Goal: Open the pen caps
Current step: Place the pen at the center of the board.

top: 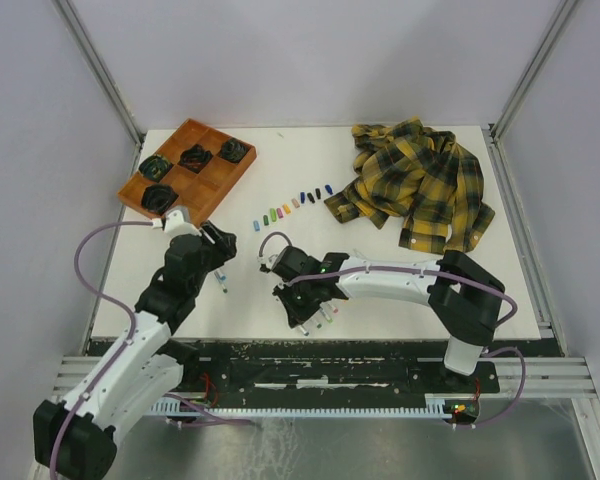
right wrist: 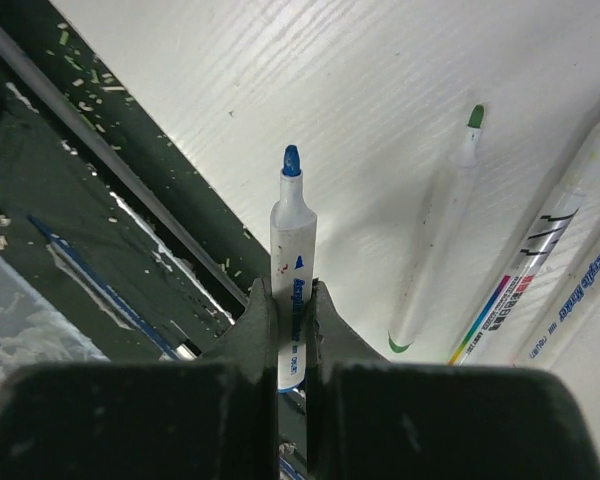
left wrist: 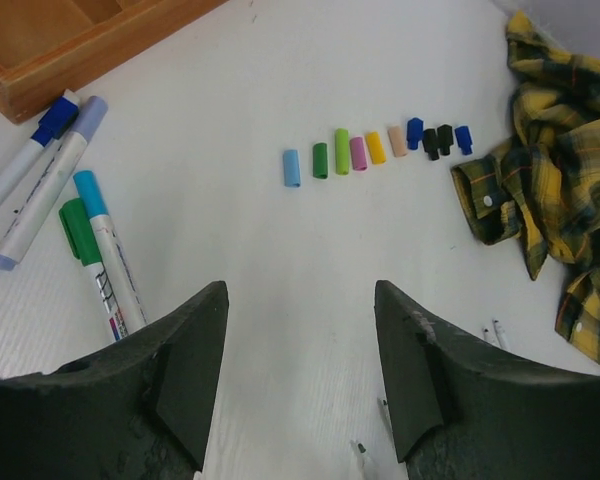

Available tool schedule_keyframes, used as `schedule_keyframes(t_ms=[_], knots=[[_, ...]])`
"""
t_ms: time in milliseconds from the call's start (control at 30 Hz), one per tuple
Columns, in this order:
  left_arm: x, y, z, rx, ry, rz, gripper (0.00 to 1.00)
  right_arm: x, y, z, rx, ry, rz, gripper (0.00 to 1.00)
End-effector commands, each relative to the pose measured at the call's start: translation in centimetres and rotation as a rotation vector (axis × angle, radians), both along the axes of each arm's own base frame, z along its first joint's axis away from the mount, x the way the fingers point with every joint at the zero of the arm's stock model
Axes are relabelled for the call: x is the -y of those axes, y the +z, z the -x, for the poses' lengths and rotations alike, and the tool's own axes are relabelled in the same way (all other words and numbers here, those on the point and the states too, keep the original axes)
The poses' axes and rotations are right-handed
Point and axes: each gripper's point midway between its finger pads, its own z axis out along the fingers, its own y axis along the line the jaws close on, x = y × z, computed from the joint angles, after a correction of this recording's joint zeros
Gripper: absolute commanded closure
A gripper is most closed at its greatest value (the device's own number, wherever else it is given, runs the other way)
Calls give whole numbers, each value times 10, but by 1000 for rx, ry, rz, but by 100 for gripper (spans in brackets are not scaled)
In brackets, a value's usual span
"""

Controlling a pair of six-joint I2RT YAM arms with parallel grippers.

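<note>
The body of the blue-tipped marker reaches over the dark bar, so my right gripper will next move outward and down onto the bare table beside the green-tipped marker.
Several loose pen caps [top: 290, 205] lie in a slanted row at mid table; the left wrist view shows them [left wrist: 375, 150] in blue, green, pink, yellow, peach and black. My left gripper [top: 220, 245] [left wrist: 300, 300] is open and empty, high over the table short of the row. Several capped markers [left wrist: 95, 250] lie to its left. My right gripper [top: 298, 300] [right wrist: 292, 290] is shut on an uncapped blue-tipped marker [right wrist: 295, 240] over the table's front edge. An uncapped green-tipped marker [right wrist: 445, 230] and other barrels [right wrist: 540, 270] lie beside it.
A wooden tray [top: 212, 170] with dark items stands at the back left; its corner shows in the left wrist view [left wrist: 70, 60]. A yellow plaid shirt [top: 415, 185] [left wrist: 560, 170] lies at the back right. A dark rail [right wrist: 100, 230] runs along the table's front edge.
</note>
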Motion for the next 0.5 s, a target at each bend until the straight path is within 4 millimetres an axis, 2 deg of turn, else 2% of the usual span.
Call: schedule_keyframes(t_ms=[0,200,300,467], knots=[[-13,19,11,103,47,35,33,0,0,-17,118,-78,91,99],[-14,6,27,106,51,93,32,0,-5,-19,156,-83,127,98],[-14,7,30,112,47,101,32,1,-3,-24,179,-91,145,98],[-13,15,35,121,33,105,32,1,-8,-17,134,-68,164,97]])
